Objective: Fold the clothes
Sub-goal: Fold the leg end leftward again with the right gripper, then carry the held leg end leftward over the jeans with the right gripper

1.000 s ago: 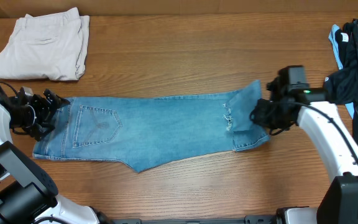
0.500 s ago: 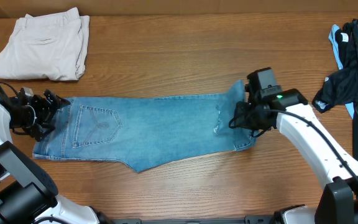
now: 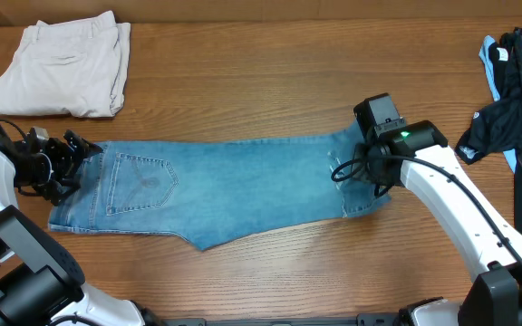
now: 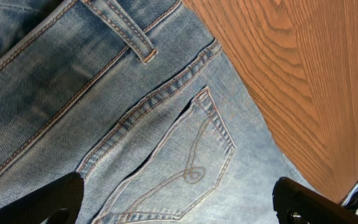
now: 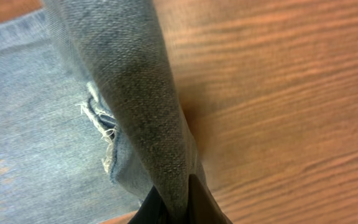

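I will next carry the jeans' raised fold toward the waist with my right gripper, then open over the jeans' flat middle (image 3: 231, 184), as their legs still stretch long across the table.
The light blue jeans (image 3: 234, 186) lie flat across the middle of the table, waist at the left, legs to the right. My right gripper (image 3: 362, 172) is shut on the jeans' right end, pinching a raised fold of denim (image 5: 135, 99) with a frayed rip beside it. My left gripper (image 3: 72, 156) is open at the waist end, its fingers spread wide over a stitched back pocket (image 4: 191, 162) without gripping it.
Folded cream-beige trousers (image 3: 62, 68) lie at the back left. A black garment with white lettering and light blue trim (image 3: 519, 81) lies at the right edge. Bare wooden table (image 3: 270, 81) shows behind the jeans.
My right gripper moved left with the jeans' end, then back slightly right, lifting the leg end into a fold. The left arm has not moved.
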